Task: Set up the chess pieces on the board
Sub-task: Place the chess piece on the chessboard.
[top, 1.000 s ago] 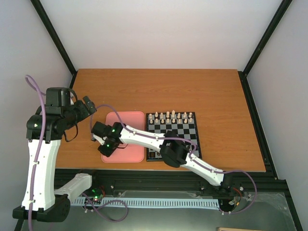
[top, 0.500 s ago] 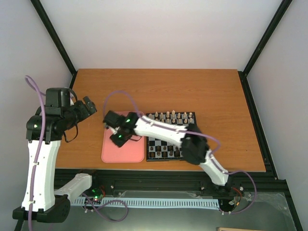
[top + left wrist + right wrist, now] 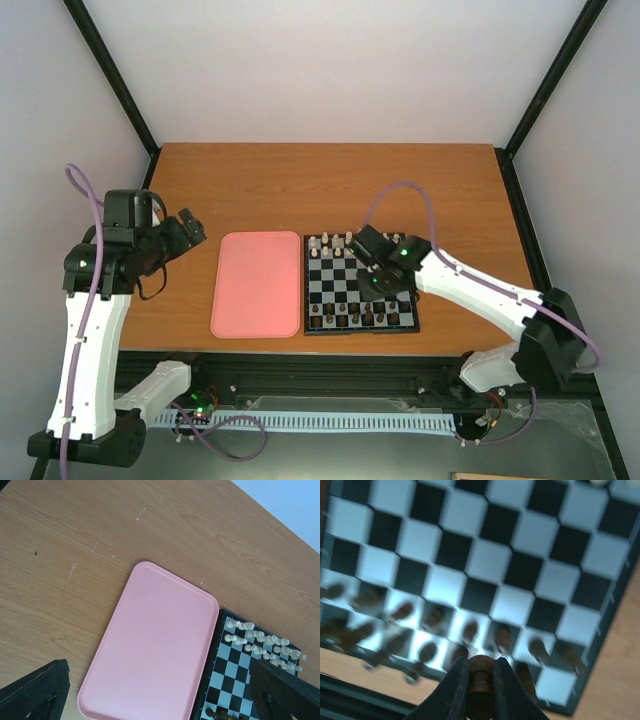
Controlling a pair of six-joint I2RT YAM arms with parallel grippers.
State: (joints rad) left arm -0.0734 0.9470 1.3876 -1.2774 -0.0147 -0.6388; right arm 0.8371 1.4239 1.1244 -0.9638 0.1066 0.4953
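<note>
The board's near corner square (image 3: 406, 320) (image 3: 555, 684) is bare, so the robot's right gripper will next move back, to the right in the top view and down, to let go of the dark brown chess piece there.
The board (image 3: 361, 284) lies right of centre, with cream-white pieces along its far rows and dark brown chess pieces (image 3: 352, 318) along its near rows. My right gripper (image 3: 376, 283) hovers over the board's right-middle squares, shut on a dark brown chess piece (image 3: 481, 680). In the right wrist view the near rows of dark pieces (image 3: 470, 630) lie blurred just beyond my fingers, with bare squares farther on. My left gripper (image 3: 190, 230) is open and empty, raised over bare table left of the tray. The board's left part shows in the left wrist view (image 3: 235, 690).
A plain pink tray (image 3: 257, 284) lies flat just left of the board, with nothing on it; it also shows in the left wrist view (image 3: 155, 645). Bare wooden table (image 3: 330, 190) stretches behind both. The table's near edge runs just below the board.
My right arm has swung from over the pink tray rightward to above the board's right half, carrying the dark piece. My left gripper shifted only slightly.
</note>
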